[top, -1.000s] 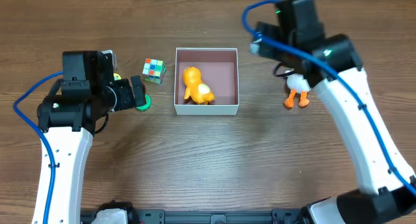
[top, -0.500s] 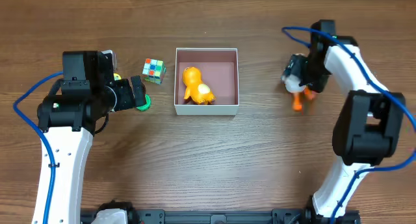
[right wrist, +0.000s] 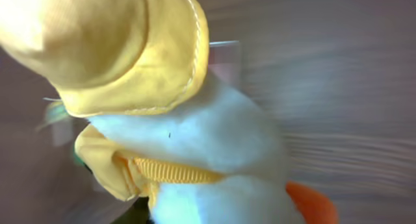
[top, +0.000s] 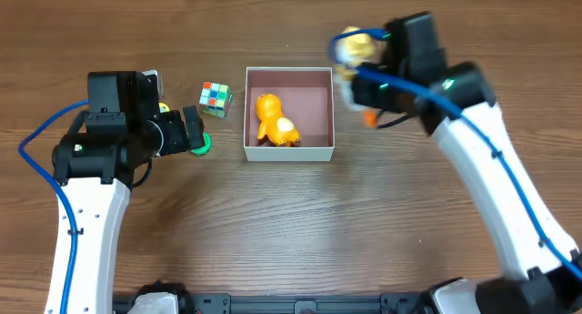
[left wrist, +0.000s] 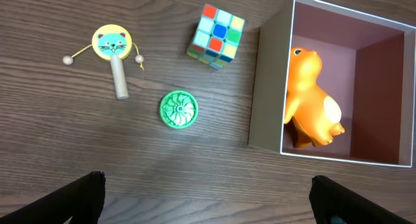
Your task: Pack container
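I will next move my left gripper outward, turn it and lower it around the opposite sides of the puzzle cube, because the cube lies at an angle to my open fingers.
The container (top: 289, 152), a shallow white-walled box with a pink-brown inside, sits mid-table and holds an orange toy animal (top: 273, 119). My right gripper (top: 364, 85) is shut on a white plush duck (top: 353, 55) with a yellow hat and orange feet. It hangs blurred beside the container's far right corner. The duck (right wrist: 214, 139) fills the right wrist view and hides the fingers. My left gripper (top: 193, 132) stands open and empty to the left of the container (left wrist: 268, 87). Its fingertips (left wrist: 84, 198) are spread wide over bare wood.
Left of the container lie a colourful puzzle cube (left wrist: 216, 36), a green disc (left wrist: 178, 109) and a small yellow cat-face rattle drum (left wrist: 114, 52). The orange toy (left wrist: 311, 100) takes up the container's left half; its right half is bare.
My right gripper has closed on the plush duck, lifted it off the table at the right and carried it left to the container's far right corner. The left arm has not moved.
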Controlling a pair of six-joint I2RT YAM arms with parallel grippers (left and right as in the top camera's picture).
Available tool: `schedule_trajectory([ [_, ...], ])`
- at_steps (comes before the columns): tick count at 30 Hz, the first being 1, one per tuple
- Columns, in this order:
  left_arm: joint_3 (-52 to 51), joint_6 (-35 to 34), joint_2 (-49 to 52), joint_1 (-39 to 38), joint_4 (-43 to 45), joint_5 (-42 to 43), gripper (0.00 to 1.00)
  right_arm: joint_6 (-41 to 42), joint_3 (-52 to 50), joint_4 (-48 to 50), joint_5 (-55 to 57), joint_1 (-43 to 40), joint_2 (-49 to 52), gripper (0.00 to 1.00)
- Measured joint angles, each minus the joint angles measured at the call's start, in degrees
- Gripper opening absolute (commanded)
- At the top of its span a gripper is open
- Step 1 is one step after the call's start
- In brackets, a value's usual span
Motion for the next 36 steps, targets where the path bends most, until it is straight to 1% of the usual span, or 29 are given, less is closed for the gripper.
schedule_trajectory([
  [2,0.0,0.0,0.0,0.0,0.0,0.0,1.0,1.9,0.1,3.1,0.4,6.3,-0.3,0.13],
  [4,0.0,0.0,0.0,0.0,0.0,0.0,1.0,4.9,0.0,4.7,5.0,10.9,3.0,0.14],
  [6,0.0,0.0,0.0,0.0,0.0,0.0,1.0,7.6,-0.1,5.6,8.7,12.6,7.5,0.15],
  [7,0.0,0.0,0.0,0.0,0.0,0.0,1.0,8.6,-0.1,7.0,9.9,12.8,11.3,0.15],
  [8,0.0,0.0,0.0,0.0,0.0,0.0,1.0,9.5,-0.3,8.2,10.7,12.7,15.6,0.2],
  [9,0.0,0.0,0.0,0.0,0.0,0.0,1.0,9.9,-0.8,8.9,11.0,12.5,19.0,0.34],
  [11,0.0,0.0,0.0,0.0,0.0,0.0,1.0,10.5,-1.1,11.1,11.2,12.5,23.9,0.41],
  [12,0.0,0.0,0.0,0.0,0.0,0.0,1.0,10.4,-1.3,11.7,11.6,12.5,25.0,0.48],
  [13,0.0,0.0,0.0,0.0,0.0,0.0,1.0,10.4,-1.4,12.0,11.7,12.5,25.0,0.57],
  [14,0.0,0.0,0.0,0.0,0.0,0.0,1.0,9.6,-1.4,12.3,11.8,12.5,24.9,0.7],
  [17,0.0,0.0,0.0,0.0,0.0,0.0,1.0,6.1,-0.3,10.2,12.0,12.5,23.7,0.98],
  [19,0.0,0.0,0.0,0.0,0.0,0.0,1.0,3.6,1.8,8.5,12.0,12.5,20.4,1.0],
  [22,0.0,0.0,0.0,0.0,0.0,0.0,1.0,2.4,4.9,4.9,12.8,12.0,10.1,1.0],
  [24,0.0,0.0,0.0,0.0,0.0,0.0,1.0,2.0,6.2,-0.2,13.2,8.9,2.5,1.0],
  [26,0.0,0.0,0.0,0.0,0.0,0.0,1.0,2.0,6.5,-5.5,13.7,2.4,-3.3,1.0],
  [28,0.0,0.0,0.0,0.0,0.0,0.0,1.0,2.5,6.5,-8.7,13.9,-4.1,-5.6,1.0],
  [31,0.0,-0.1,0.0,0.0,0.9,0.1,1.0,4.3,6.5,-11.6,12.5,-16.0,-6.2,1.0],
  [33,0.0,-0.3,0.0,0.0,2.7,1.0,1.0,4.8,6.4,-13.6,8.9,-24.0,-6.1,1.0],
  [36,0.0,-0.4,0.0,0.0,8.0,2.8,1.0,5.1,6.4,-16.0,2.7,-33.2,-5.3,1.0],
])
